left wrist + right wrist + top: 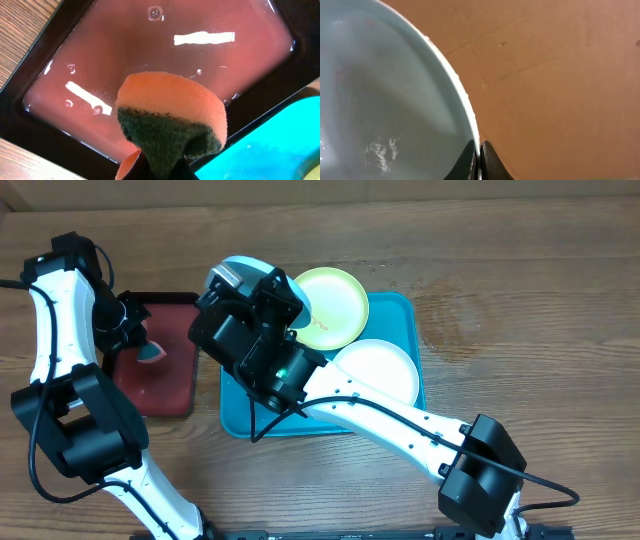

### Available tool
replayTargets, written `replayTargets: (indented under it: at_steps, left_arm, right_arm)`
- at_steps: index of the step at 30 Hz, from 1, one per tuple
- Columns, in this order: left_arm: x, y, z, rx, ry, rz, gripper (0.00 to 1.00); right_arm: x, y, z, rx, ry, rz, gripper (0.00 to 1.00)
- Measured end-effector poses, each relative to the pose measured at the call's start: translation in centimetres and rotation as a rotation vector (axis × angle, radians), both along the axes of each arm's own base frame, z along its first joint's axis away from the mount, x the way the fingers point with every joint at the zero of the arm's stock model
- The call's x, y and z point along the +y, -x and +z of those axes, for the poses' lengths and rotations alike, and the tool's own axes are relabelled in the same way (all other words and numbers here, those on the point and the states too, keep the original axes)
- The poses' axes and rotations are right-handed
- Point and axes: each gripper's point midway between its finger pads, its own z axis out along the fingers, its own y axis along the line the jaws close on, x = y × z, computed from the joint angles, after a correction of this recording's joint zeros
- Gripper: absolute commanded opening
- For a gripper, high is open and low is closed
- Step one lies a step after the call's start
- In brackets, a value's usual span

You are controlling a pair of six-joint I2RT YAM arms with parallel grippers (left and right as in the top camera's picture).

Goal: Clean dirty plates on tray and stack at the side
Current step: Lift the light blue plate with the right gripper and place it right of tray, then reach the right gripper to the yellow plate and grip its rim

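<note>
My right gripper should move toward the right in the overhead view and down onto the tabletop beside the turquoise tray, and let go of the plate there, because that spot is empty.
My right gripper [479,150] is shut on the rim of the pale blue plate [385,110] and holds it raised and tilted; in the overhead view the plate [243,268] shows above the arm's wrist [250,330]. The yellow-green plate [335,305] and the white plate [380,370] lie on the turquoise tray [405,310]. My left gripper [160,167] is shut on an orange sponge with a dark green scouring side [170,120], over the dark red tray [165,55]. In the overhead view the left gripper [140,340] is above that tray.
The dark red black-rimmed tray [165,380] holds shallow liquid and sits left of the turquoise tray, whose corner shows in the left wrist view [280,145]. Wooden table [530,310] extends to the right and back.
</note>
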Motion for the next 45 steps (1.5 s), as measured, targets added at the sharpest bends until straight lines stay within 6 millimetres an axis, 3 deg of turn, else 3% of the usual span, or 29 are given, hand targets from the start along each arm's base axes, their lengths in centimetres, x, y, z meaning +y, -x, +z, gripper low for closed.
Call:
replayTargets:
  at_steps: [2,6,8,13,16,18,22,27,32,39,45]
  left_arm:
    - [0.0,0.0,0.0,0.000,0.000,0.000,0.04]
    - [0.0,0.1,0.0,0.002,0.002,0.000,0.04]
    - [0.0,0.1,0.0,0.003,0.002,0.000,0.04]
    - [0.0,0.1,0.0,0.003,0.002,0.000,0.04]
    - [-0.1,0.1,0.0,0.003,0.002,0.000,0.04]
    - [-0.1,0.1,0.0,0.003,0.003,0.000,0.04]
    - [-0.1,0.1,0.0,0.002,0.006,0.000,0.04]
    - [-0.1,0.0,0.0,-0.001,0.008,0.000,0.04]
    - [0.0,-0.3,0.0,-0.014,0.003,0.000,0.04]
    - [0.0,-0.3,0.0,-0.014,0.003,0.000,0.04]
    - [0.0,-0.3,0.0,-0.013,0.003,0.000,0.04]
  right_arm:
    - [0.1,0.2,-0.9,0.035,-0.050,0.005,0.04]
    - [2.2,1.4,-5.6,0.286,-0.150,0.161,0.04]
    - [2.4,1.3,-7.0,0.359,-0.202,0.177,0.04]
    - [-1.7,-1.7,-6.2,0.318,-0.344,0.002,0.04]
    - [-5.4,-3.7,-6.2,0.397,-0.460,-0.057,0.04]
    - [-9.3,-5.3,-6.2,0.479,-0.578,-0.112,0.04]
    - [-19.8,-7.6,-6.9,0.614,-0.820,-0.315,0.04]
    - [-32.3,-6.2,-9.9,0.713,-1.033,-0.660,0.04]
    - [-39.6,-3.7,-13.3,0.740,-1.148,-0.882,0.04]
    - [-45.6,-1.9,-17.7,0.683,-1.242,-1.024,0.04]
    - [-46.7,-1.5,-21.2,0.645,-1.268,-1.029,0.04]
